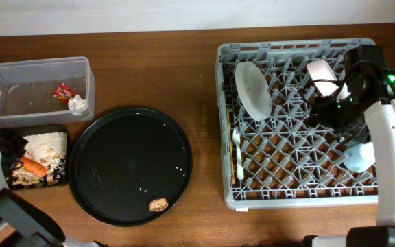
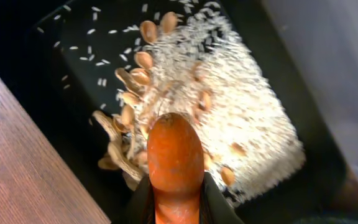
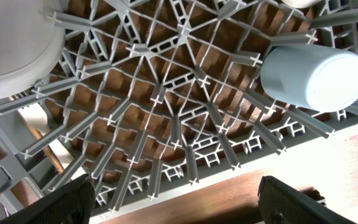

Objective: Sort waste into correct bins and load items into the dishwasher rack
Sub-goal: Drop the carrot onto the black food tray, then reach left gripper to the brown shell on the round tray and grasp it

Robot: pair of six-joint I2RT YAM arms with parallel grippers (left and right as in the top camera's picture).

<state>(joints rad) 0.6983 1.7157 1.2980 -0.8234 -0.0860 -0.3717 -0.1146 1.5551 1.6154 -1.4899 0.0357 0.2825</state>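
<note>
The orange carrot piece already hangs over the flat black tray's food waste, so I will bring my left gripper down toward the beige scraps and release it there.
My left gripper is shut on the orange carrot piece and holds it just above the flat black tray, over the beige scraps and rice. In the overhead view the carrot is over the tray's front half, near the middle. The clear tub holds the red wrapper and the paper wad. My right gripper is open and empty over the grey rack, near the light-blue cup. The rack holds the white plate, fork and cream cup.
The large round black tray lies between the bins and the rack, with one beige scrap near its front edge and a few rice grains. The right arm covers the rack's right side.
</note>
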